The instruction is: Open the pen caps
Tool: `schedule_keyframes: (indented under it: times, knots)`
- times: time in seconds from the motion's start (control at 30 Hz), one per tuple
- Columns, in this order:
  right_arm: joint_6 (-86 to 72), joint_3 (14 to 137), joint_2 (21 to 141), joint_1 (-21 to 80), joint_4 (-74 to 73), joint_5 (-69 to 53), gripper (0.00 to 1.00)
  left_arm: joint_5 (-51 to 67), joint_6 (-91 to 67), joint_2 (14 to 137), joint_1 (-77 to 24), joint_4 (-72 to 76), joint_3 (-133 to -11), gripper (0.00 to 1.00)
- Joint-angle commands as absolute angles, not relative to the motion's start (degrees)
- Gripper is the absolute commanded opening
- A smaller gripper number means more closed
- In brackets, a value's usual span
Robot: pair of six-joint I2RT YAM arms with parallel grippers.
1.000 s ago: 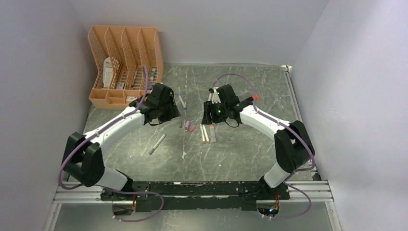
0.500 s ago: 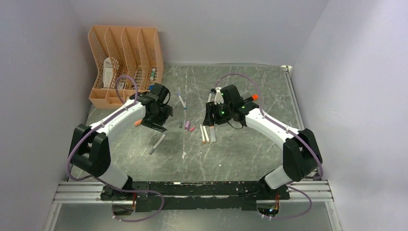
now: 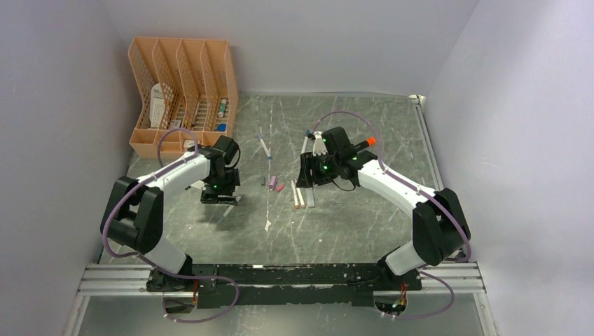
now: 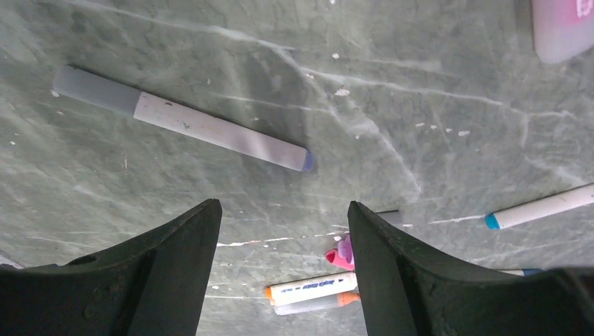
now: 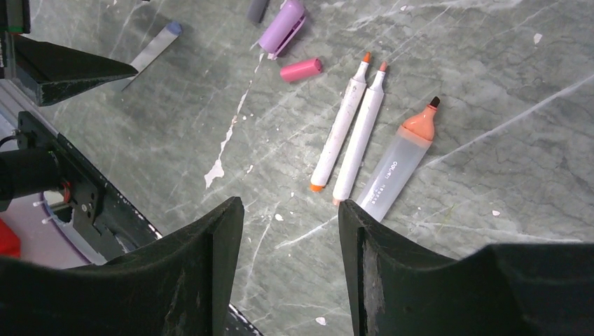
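My left gripper lowers and moves back next, then closes its fingers on the pale body of the long grey pen.
Loose pen caps lie mid-table: a purple one (image 5: 281, 28), a pink one (image 5: 301, 69) and a grey one (image 5: 257, 8); the purple (image 3: 272, 181) and pink (image 3: 280, 187) caps also show from above. Two white pens with orange tips (image 5: 347, 133) and a clear highlighter with an orange tip (image 5: 396, 168) lie beside them. My right gripper (image 5: 291, 206) hangs open and empty just short of these pens. A long grey pen (image 4: 182, 122) lies alone, and my left gripper (image 4: 281, 206) hovers open and empty right over it (image 3: 220, 198).
An orange file organizer (image 3: 178, 91) holding small items stands at the back left. A thin pen with a blue tip (image 3: 264, 147) lies farther back in the middle. White scratches mark the green table (image 3: 350, 224). Walls close in on both sides.
My left arm has drawn back from the table's middle towards the near left, now above the grey pen, with its jaws wider apart. The right arm has barely shifted.
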State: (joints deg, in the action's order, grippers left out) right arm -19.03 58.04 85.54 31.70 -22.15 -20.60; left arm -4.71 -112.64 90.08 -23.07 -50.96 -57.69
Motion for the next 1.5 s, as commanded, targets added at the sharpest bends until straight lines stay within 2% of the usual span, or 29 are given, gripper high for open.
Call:
schedule_keyframes:
  times: [0.0, 0.27, 0.43, 0.5, 0.7, 0.97, 1.2, 1.37, 1.47]
  knots:
    - [-18.48, 56.38, 85.68, 31.38, -20.56, -22.71, 0.53, -5.14, -115.51, 90.16, -22.29, -53.39, -56.28, 0.77]
    - [-18.35, 56.06, 86.41, 31.38, -19.68, -23.69, 0.53, -4.84, -116.06, 90.89, -21.39, -52.23, -51.09, 0.72]
    - [-18.58, 55.58, 86.72, 31.38, -18.76, -24.74, 0.53, -4.91, -115.81, 91.98, -21.27, -51.65, -50.47, 0.65]
    - [-18.49, 55.61, 86.70, 31.38, -18.83, -24.71, 0.52, -4.88, -115.24, 92.91, -21.27, -51.19, -50.43, 0.60]
    - [-18.24, 55.75, 86.30, 31.44, -18.91, -24.99, 0.52, -6.39, -111.73, 94.91, -21.27, -51.14, -50.87, 0.32]
    - [-18.08, 55.09, 85.57, 31.46, -19.10, -25.35, 0.52, -12.75, -100.41, 93.61, -24.36, -56.02, -55.67, 0.18]
    - [-19.59, 53.69, 82.75, 31.91, -15.07, -32.48, 0.52, -17.03, -87.76, 94.98, -34.77, -58.96, -64.89, 0.15]
    - [-23.87, 49.55, 80.46, 33.73, -7.21, -38.87, 0.52, -15.69, -85.59, 95.52, -41.24, -57.16, -67.69, 0.14]
    - [-26.38, 48.03, 79.86, 34.58, -4.61, -38.66, 0.52, -14.48, -84.09, 97.15, -43.14, -56.14, -70.69, 0.13]
